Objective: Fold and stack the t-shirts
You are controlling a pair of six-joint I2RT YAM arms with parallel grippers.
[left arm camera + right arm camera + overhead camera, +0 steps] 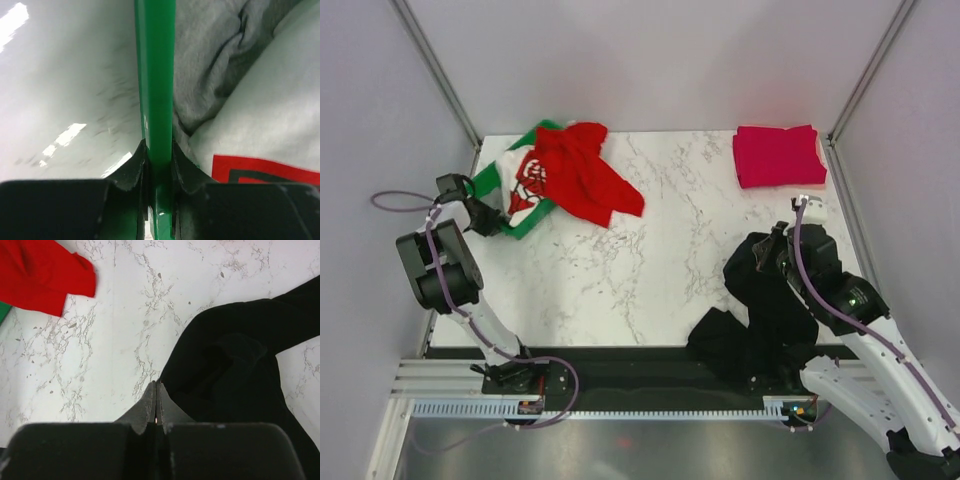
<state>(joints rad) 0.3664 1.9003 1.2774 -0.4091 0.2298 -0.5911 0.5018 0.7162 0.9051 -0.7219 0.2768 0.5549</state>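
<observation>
My left gripper will next swing the bin to the left in the top view, toward the table's far corner, and let go of the bin's rim, because the bin sits slanted.
The black t-shirt [745, 275] lies crumpled at the front right, part of it hanging over the table's near edge. My right gripper [782, 245] is shut on its edge; in the right wrist view the fingertips [157, 385] pinch where the black cloth [240, 360] begins. The crimson-pink t-shirt [778, 155] lies folded at the back right. The red t-shirt [585, 170] drapes over the white t-shirt with a red print [532, 180], which sits in the green bin [525, 228]. My left gripper [498, 222] is shut on the bin's rim [155, 75], the white shirt [260, 130] beside it.
White enclosure walls and metal posts border the marble table on three sides. A corner of the red t-shirt [40, 272] shows at the top left of the right wrist view. A metal rail runs along the table's near edge by the arm bases.
</observation>
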